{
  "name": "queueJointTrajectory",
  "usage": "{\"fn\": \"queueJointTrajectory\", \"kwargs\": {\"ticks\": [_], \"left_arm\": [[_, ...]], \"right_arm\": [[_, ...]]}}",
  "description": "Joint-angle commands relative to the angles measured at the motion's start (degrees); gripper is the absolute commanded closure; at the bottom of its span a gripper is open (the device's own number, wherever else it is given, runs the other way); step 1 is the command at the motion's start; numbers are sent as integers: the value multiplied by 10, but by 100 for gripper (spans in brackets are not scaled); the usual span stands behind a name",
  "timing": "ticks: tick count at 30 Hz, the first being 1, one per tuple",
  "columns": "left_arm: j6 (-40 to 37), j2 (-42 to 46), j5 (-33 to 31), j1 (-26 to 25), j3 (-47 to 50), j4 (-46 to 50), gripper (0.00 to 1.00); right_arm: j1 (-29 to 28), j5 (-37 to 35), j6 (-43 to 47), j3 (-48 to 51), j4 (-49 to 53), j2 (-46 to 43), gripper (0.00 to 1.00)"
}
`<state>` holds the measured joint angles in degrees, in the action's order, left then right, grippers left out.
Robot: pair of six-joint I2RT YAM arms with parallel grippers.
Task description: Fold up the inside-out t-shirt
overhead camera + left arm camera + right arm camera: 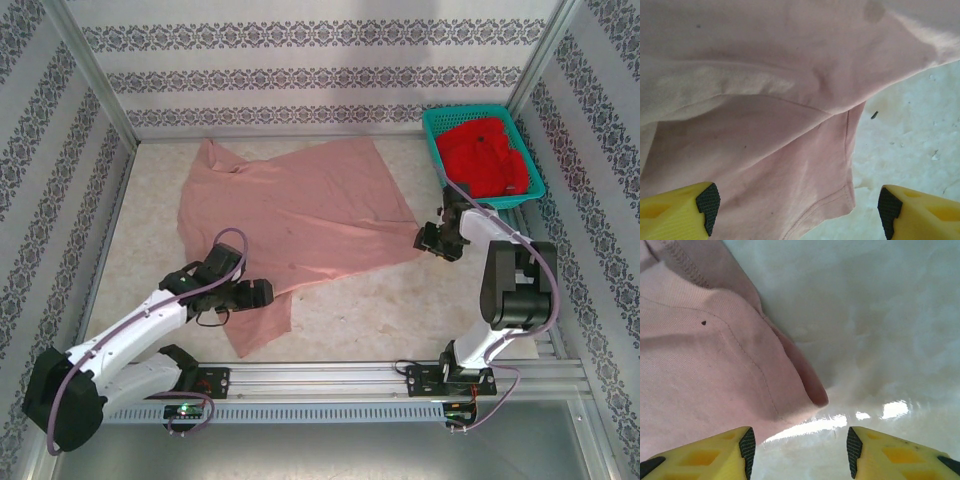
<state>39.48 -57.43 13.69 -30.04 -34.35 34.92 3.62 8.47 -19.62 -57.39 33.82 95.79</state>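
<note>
The left gripper's open fingers are still hovering short of the t-shirt's nearest corner, so the gripper will next move back toward the near bar and down onto that corner.
The inside-out t-shirt, dusty salmon pink, lies spread and creased across the middle of the table. My left gripper hovers over its near lower part. In the left wrist view the left gripper is open, with a stitched hem corner of the t-shirt lying between the wide-apart fingers. My right gripper is at the shirt's right corner. In the right wrist view the right gripper is open over bare table, and the folded corner of the t-shirt lies just beyond its left pad.
A teal basket at the back right holds a bright red garment. Patterned walls enclose the table on three sides. Bare pale tabletop lies between the shirt and the near rail.
</note>
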Motion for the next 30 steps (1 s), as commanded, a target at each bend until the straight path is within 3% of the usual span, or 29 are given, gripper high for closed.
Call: {"fn": "queueJointTrajectory", "kwargs": {"ticks": [1, 5, 11, 14, 21, 30], "left_arm": [[-7, -14, 5, -7, -21, 58, 16], [30, -22, -6, -24, -20, 105, 16], [128, 0, -65, -88, -23, 181, 19], [175, -3, -69, -121, -15, 215, 20], [220, -20, 1, -151, 39, 163, 26], [199, -73, -14, -151, 60, 109, 49]], "right_arm": [[2, 8, -14, -19, -17, 31, 48], [2, 7, -9, -36, -17, 55, 56], [2, 13, -10, -22, -34, 47, 90], [2, 19, -6, -16, -39, 38, 98], [2, 33, 0, -17, -47, 41, 100], [2, 39, 3, -11, -54, 42, 100]]}}
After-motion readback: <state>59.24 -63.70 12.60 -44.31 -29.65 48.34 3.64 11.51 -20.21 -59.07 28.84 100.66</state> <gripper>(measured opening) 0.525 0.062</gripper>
